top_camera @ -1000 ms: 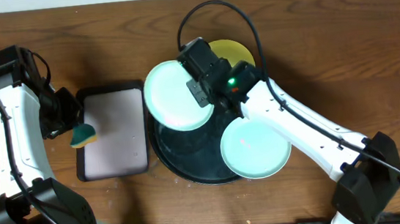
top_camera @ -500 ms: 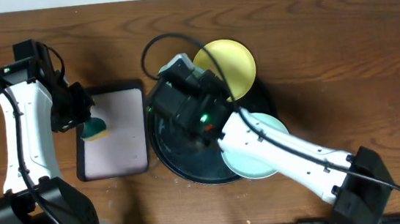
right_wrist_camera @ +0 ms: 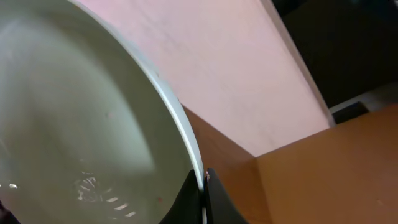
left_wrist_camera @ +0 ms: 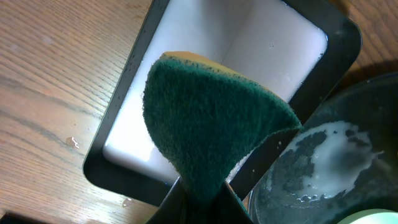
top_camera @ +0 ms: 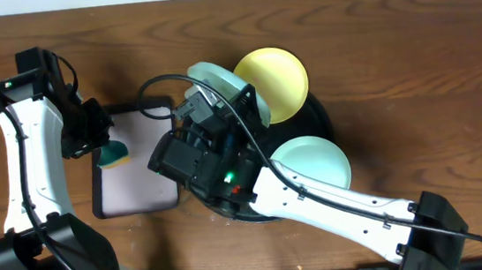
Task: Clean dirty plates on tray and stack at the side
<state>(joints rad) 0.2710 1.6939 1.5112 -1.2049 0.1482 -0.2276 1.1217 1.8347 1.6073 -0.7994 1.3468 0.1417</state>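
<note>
The bare wooden table has room for the plate below, to my right gripper's right in the overhead view, so next my right gripper will swing across, go down and let go of the plate.
My right gripper is shut on the rim of a pale aqua plate, held tilted on edge above the left part of the round black tray; the plate also shows from overhead. A pale yellow plate lies at the tray's far side and a second aqua plate at its right. My left gripper is shut on a green and yellow sponge, held over the left edge of the rectangular tray. Soapy water lies on the black tray.
The rectangular black-rimmed tray with a pale pink inside sits left of the round tray and the held plate. My right arm crosses the round tray from the bottom right. Bare wooden table lies to the right.
My right arm has swung left with the aqua plate, lifting and tilting it on edge. My left arm moved slightly right a second ago, then held still with the sponge.
</note>
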